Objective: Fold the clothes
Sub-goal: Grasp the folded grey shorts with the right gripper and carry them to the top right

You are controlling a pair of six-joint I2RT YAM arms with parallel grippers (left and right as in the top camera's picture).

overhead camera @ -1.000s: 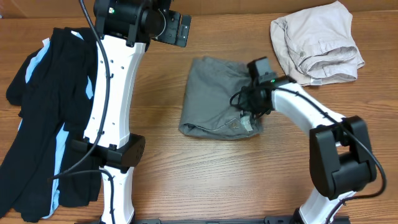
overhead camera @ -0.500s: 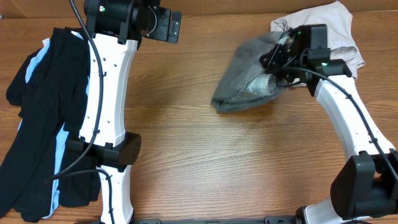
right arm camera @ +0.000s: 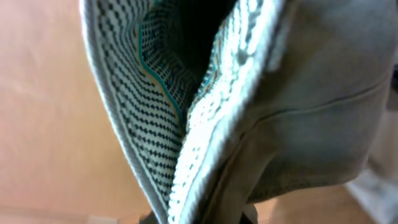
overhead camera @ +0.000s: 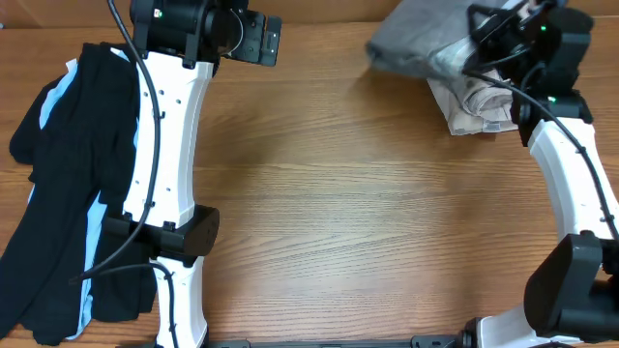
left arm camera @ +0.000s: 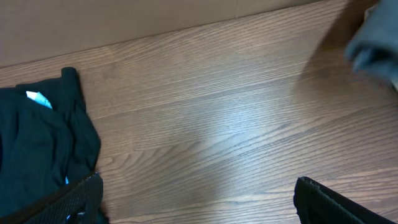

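Observation:
My right gripper lowers the grey shorts (overhead camera: 416, 39) onto the crumpled beige garment (overhead camera: 476, 104) next and releases them there, since that garment lies on the tabletop below the gripper.
The folded grey shorts (overhead camera: 416, 39) hang in the air at the back right, with my right gripper (overhead camera: 479, 41) shut on their right end. They partly cover the beige garment (overhead camera: 479, 101), which lies crumpled on the table beneath. In the right wrist view the grey shorts (right arm camera: 311, 93) fill the frame, showing a checked inner lining (right arm camera: 168, 112), and hide the gripper's fingers. My left gripper (overhead camera: 274, 39) is raised at the back centre-left and open, with nothing in it (left arm camera: 196, 196). The black garment with light-blue stripes (overhead camera: 68, 193) lies spread at the far left.
Bare wooden table (overhead camera: 368, 222) stretches between the two arms. The left arm's white column (overhead camera: 169, 145) stands beside the black garment (left arm camera: 37, 143). A corner of the grey shorts (left arm camera: 376, 53) shows at the right edge of the left wrist view.
My right gripper has carried the grey shorts from the table's middle up to the back right, over the beige garment. The left gripper shifted slightly left, then held still.

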